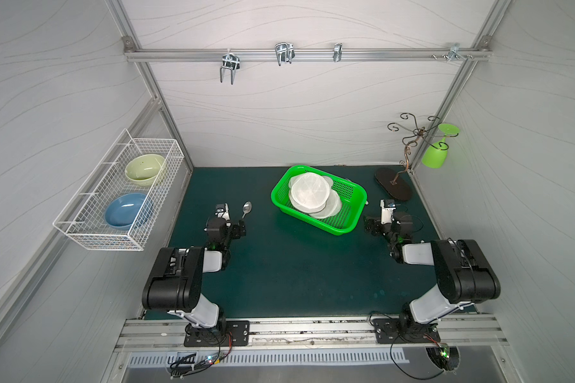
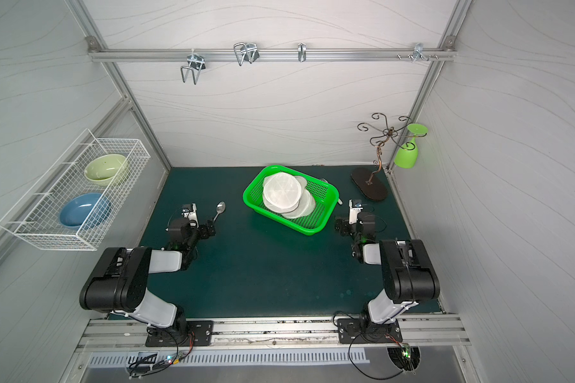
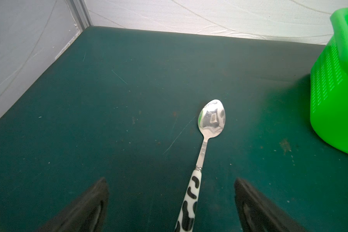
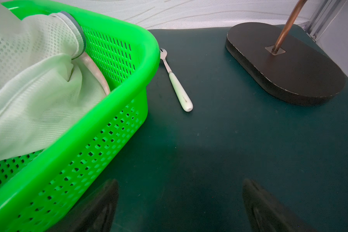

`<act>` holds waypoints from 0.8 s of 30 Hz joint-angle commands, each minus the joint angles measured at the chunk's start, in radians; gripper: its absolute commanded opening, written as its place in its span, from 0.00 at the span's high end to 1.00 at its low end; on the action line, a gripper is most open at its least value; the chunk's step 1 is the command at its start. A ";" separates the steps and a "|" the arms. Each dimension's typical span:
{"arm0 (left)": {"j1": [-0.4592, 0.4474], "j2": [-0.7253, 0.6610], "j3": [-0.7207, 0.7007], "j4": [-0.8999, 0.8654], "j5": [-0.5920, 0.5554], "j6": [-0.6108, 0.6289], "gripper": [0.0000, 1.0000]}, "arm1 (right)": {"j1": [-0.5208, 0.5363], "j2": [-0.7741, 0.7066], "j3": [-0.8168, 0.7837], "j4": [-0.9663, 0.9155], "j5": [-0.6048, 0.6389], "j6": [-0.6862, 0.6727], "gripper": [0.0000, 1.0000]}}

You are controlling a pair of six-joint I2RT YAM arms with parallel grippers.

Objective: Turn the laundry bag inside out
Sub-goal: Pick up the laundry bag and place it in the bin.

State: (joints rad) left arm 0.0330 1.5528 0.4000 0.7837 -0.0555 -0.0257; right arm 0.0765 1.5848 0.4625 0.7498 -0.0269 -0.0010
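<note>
The basket's side stands between my right gripper and the laundry bag, so that gripper rises and swings outward over the basket's rim onto the laundry bag's upper edge next.
The laundry bag [image 1: 309,192] [image 2: 281,194] is white mesh, folded into round flat layers inside a green plastic basket [image 1: 362,194] [image 2: 333,192] at the back middle of the dark green mat. In the right wrist view the laundry bag [image 4: 28,80] fills only part of the basket [image 4: 145,80], its grey-edged rim uppermost. My left gripper [image 1: 238,227] [image 2: 210,226] [image 3: 171,180] is open, low over the mat left of the basket, with a spoon's handle lying between its fingers untouched. My right gripper [image 1: 369,225] [image 2: 341,227] [image 4: 180,182] is open and holds nothing, just right of the basket's near corner.
A spoon [image 1: 246,208] [image 3: 211,118] with a cow-pattern handle lies by the left gripper. A small fork [image 4: 177,86] lies right of the basket. A cup stand's dark base [image 1: 392,184] [image 4: 285,66] sits back right, with a green glass [image 1: 434,156] hanging. A wire rack [image 1: 120,189] holds two bowls on the left wall.
</note>
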 commanded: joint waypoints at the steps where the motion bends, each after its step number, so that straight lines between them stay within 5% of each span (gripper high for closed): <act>1: 0.006 -0.027 0.016 0.050 -0.002 -0.011 0.00 | -0.003 -0.070 0.005 -0.050 0.015 0.002 0.01; 5: 0.007 -0.182 0.068 -0.225 -0.170 -0.090 0.00 | -0.004 -0.272 0.137 -0.391 0.080 0.082 0.01; 9: 0.007 -0.249 0.218 -0.635 -0.372 -0.248 0.00 | -0.020 -0.306 0.367 -0.842 0.279 0.401 0.01; 11: 0.007 -0.254 0.295 -0.784 -0.369 -0.309 0.00 | -0.074 -0.274 0.472 -1.039 0.195 0.484 0.01; 13: 0.007 -0.264 0.345 -0.878 -0.315 -0.343 0.00 | -0.152 -0.250 0.501 -1.056 -0.086 0.482 0.01; 15: 0.007 -0.286 0.345 -0.879 -0.225 -0.358 0.00 | -0.171 -0.261 0.484 -1.009 -0.218 0.502 0.01; 20: 0.004 -0.351 0.293 -0.808 0.027 -0.436 0.01 | -0.061 -0.335 0.423 -0.813 -0.263 0.459 0.04; 24: -0.030 -0.403 0.234 -0.686 0.226 -0.468 0.01 | 0.105 -0.255 0.455 -0.662 -0.234 0.326 0.07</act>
State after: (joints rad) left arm 0.0269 1.1877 0.6609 0.0029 -0.0139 -0.4416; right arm 0.1009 1.3022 0.8814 -0.0498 -0.2226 0.4126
